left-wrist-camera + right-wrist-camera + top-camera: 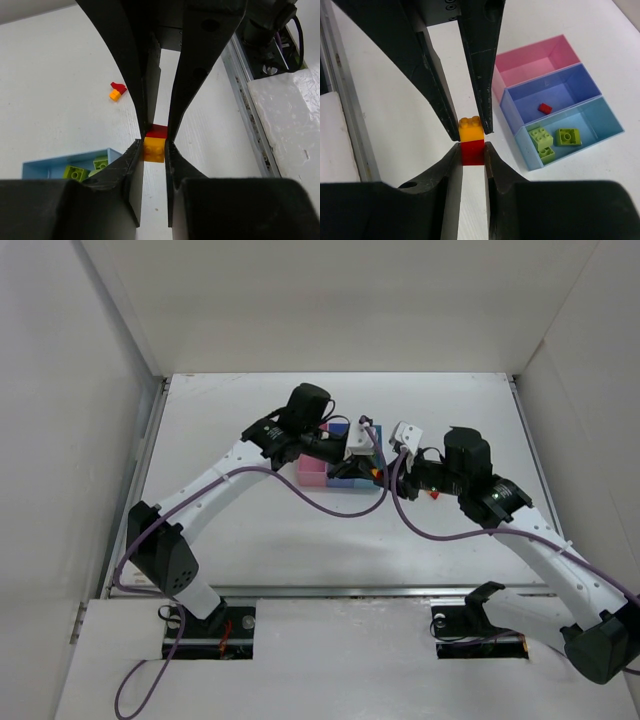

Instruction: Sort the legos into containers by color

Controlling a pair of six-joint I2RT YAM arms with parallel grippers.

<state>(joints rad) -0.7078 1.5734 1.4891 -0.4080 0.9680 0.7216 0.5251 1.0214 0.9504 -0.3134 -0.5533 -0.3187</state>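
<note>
My left gripper carries the orange-yellow lego left in the top view next, tilts down over the pink bin (312, 471) and releases it, since that bin is empty.
My left gripper (154, 145) and right gripper (472, 147) meet tip to tip just right of the containers, around the joined bricks (377, 473). The left is shut on the orange-yellow lego (154, 150), the right on the red lego (472, 152) stuck to it. The pair is held above the table. The pink bin (540, 62) is empty. The medium blue bin (560, 90) holds one red lego (545, 108). The light blue bin (595, 120) holds three yellow-green legos (568, 136). Another red and orange-yellow pair (117, 91) lies on the table.
The left arm hides much of the bins in the top view; the pink bin (312, 474) shows. White walls close in the table on three sides. A metal rail (250, 125) runs along the table edge, also in the right wrist view (345, 115).
</note>
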